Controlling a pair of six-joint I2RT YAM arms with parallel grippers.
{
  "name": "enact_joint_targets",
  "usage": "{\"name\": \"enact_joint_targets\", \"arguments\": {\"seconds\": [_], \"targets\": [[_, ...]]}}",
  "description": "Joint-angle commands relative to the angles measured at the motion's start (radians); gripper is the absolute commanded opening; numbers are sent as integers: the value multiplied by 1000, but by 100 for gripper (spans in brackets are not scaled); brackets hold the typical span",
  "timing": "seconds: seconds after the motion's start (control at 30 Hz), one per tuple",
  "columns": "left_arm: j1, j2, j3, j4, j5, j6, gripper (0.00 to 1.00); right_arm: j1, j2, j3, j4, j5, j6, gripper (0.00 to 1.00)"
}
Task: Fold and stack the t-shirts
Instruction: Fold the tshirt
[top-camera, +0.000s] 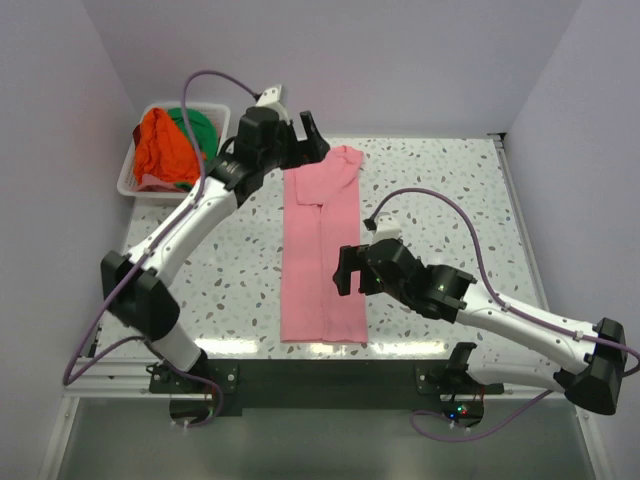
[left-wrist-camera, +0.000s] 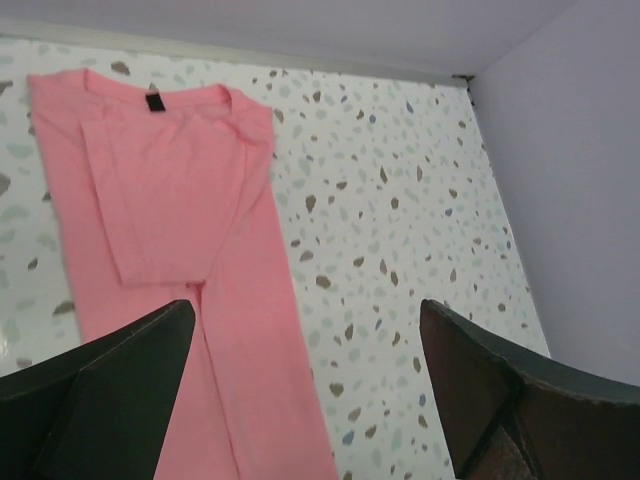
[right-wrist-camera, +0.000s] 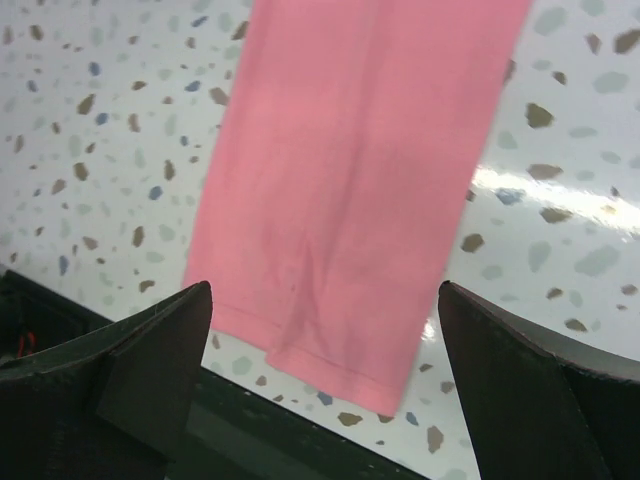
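My left gripper draws back and down onto the near corner of the t-shirt's hem on the basket side next, since the pink t-shirt, folded lengthwise, still lies at full length.
The pink t-shirt (top-camera: 322, 250) lies flat on the speckled table, folded lengthwise into a long narrow strip, collar at the far end. My left gripper (top-camera: 316, 138) hovers open above the collar end; in its wrist view (left-wrist-camera: 305, 310) the pink t-shirt (left-wrist-camera: 170, 170) shows a sleeve folded inward. Over the strip's right edge near the hem, my right gripper (top-camera: 342, 272) is open too. Its wrist view (right-wrist-camera: 325, 290) shows the pink hem (right-wrist-camera: 360, 150) just inside the table's near edge. The orange t-shirt (top-camera: 160, 145) and green t-shirt (top-camera: 195, 125) sit crumpled in the basket.
A white slotted basket (top-camera: 127, 178) stands at the far left corner of the table (top-camera: 450, 190). Pale walls close in the left, back and right sides. A dark rail (right-wrist-camera: 300, 440) runs along the table's near edge below the hem.
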Motion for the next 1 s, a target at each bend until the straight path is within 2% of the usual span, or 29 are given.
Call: {"name": "enact_joint_targets", "arguments": {"seconds": [0.0,0.13,0.3,0.43,0.53,0.6,0.73,0.9,0.97], "targets": [[-58,-132,-288,-14,-56,-23,100,-3,-69,-60,-64,160,92,99],[-132,-339,-629,38,-34,-135,100,-3,-155,-148,-26,132,87,99],[-183,-512,-859,-50,-49,-210,100,-3,-208,-215,-23,94,69,99],[-212,-626,-1063,-30,91,-265,100,-3,-214,-252,15,48,57,99],[-227,-680,-1138,-107,104,-325,100,-5,-202,-270,38,25,67,99],[-232,-736,-1181,-97,139,-334,97,-5,-192,-286,50,20,67,98],[-233,-809,-1233,-113,178,-345,87,-5,-163,-293,54,9,80,99],[-236,-778,-1272,-69,230,-342,78,-5,-153,-306,58,-3,93,98],[-239,-751,-1284,-55,259,-342,70,-5,-156,-313,64,-5,100,98]]}}
